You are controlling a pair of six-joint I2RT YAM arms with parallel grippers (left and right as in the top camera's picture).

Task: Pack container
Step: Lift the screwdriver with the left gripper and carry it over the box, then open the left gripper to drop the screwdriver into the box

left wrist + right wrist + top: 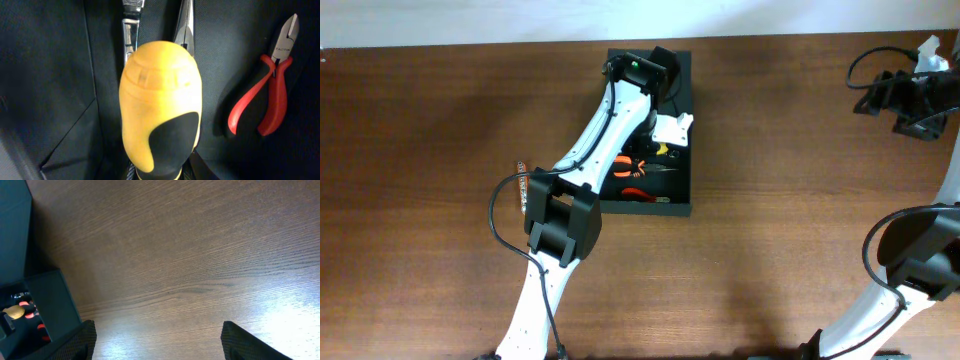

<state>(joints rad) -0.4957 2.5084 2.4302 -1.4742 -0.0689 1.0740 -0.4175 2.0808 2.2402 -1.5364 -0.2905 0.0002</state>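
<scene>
My left gripper lowers the screwdriver deeper into the black container (682, 90) next, over the metal wrench (130, 30), as the screwdriver's handle still hangs above the container's bottom.
The black container (682, 90) lies open at the table's far middle. It also shows at the left edge of the right wrist view (52, 300). My left gripper (660, 135) reaches down into it. In the left wrist view the gripper (162, 174) is shut on a yellow-and-black screwdriver handle (160, 90), held over the container's floor (50, 75). Under it lie a metal wrench (130, 30), needle-nose pliers (185, 22) and red-handled cutters (270, 90). My right gripper (910, 100) is open and empty (160, 340) over bare wood at the far right.
Orange-handled pliers (628, 165) and red-handled cutters (638, 195) lie in the container's near part. A white mount (676, 127) sits on the left gripper. A small dark strip (519, 185) lies on the wooden table (800, 200) beside the left arm's elbow.
</scene>
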